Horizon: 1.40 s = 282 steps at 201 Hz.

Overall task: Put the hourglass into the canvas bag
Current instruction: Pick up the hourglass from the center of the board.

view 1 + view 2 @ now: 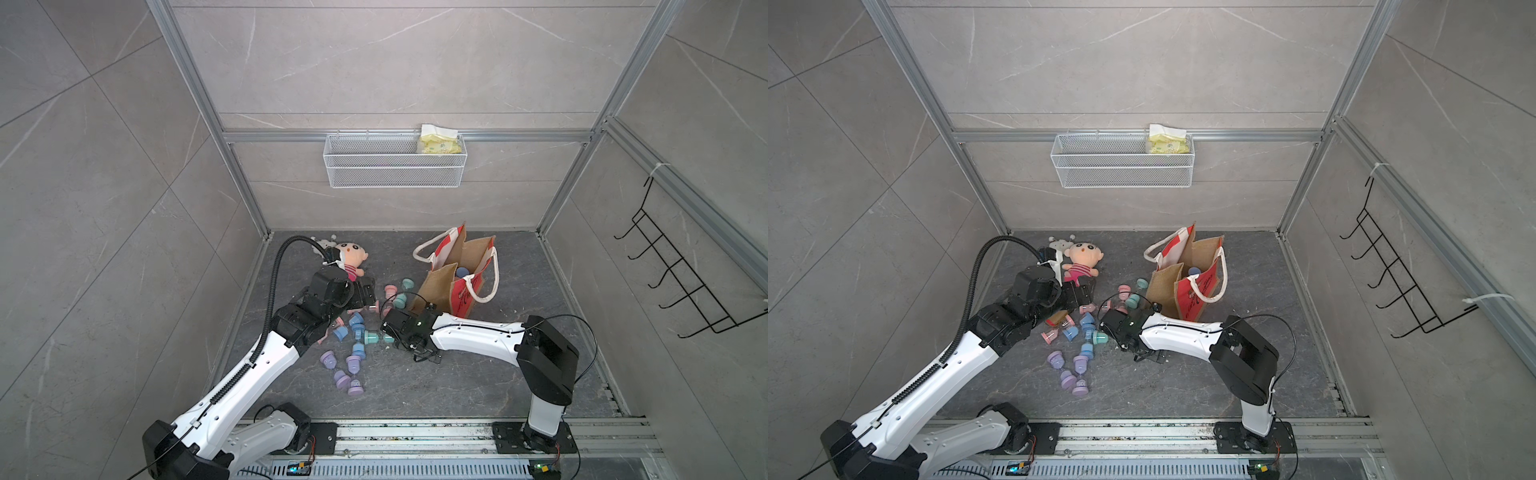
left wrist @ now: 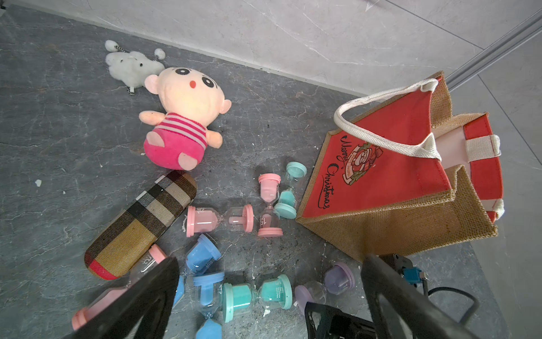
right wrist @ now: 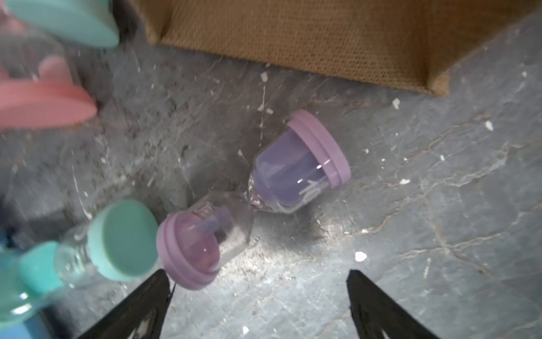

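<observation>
My right gripper is open with the purple hourglass still ahead of its fingers, so it will next move outward and down until they straddle the purple hourglass's clear near bulb, then close.
The canvas bag stands upright at the right of the floor, mouth open, with a blue cap showing inside. Several hourglasses in pink, blue, teal and purple lie scattered to its left. My right gripper is open, low over the floor by the bag's burlap base. A purple hourglass lies on its side just ahead of the right gripper's jaws, one cap beside a fingertip. My left gripper hangs open above a teal hourglass and holds nothing.
A plush doll and a white fluffy toy lie at the back left. A plaid case lies beside the doll. A white wire basket hangs on the back wall, a black hook rack on the right wall.
</observation>
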Tool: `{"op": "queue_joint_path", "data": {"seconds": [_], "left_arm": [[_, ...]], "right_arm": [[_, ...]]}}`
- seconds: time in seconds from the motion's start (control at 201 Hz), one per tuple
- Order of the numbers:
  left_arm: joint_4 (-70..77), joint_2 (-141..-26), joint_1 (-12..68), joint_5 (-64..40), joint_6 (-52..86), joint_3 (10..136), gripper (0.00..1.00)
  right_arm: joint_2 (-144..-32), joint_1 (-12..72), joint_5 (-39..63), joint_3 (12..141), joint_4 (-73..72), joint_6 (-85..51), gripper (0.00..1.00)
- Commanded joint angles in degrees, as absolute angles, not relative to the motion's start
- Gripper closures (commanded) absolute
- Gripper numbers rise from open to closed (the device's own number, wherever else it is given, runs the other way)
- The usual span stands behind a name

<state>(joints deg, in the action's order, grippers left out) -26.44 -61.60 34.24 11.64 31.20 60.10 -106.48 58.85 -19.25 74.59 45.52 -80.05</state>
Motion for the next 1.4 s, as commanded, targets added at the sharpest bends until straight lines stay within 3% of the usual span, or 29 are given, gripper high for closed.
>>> {"op": "queue_joint_path", "data": {"seconds": [0.0,0.368,0.712,1.399], "left_arm": [[-23.71,-63.01,34.02,8.58,29.24,62.56,0.00],[-23.58,-64.18,34.05,7.73,28.30,62.68,0.00],[-24.08,-64.82,34.07,6.04,27.51,63.90,0.00],[-23.25,-66.53,34.06,4.85,28.08,64.94,0.00]], "right_arm": [[-106.89,58.41,-21.61,76.12,46.15,-87.31,0.05],[-112.04,57.74,-20.83,80.95,46.47,-90.46,0.06],[-116.97,56.34,-17.81,81.71,45.43,-91.15,0.14],[-112.51,56.37,-17.03,75.97,44.93,-85.67,0.60]]}}
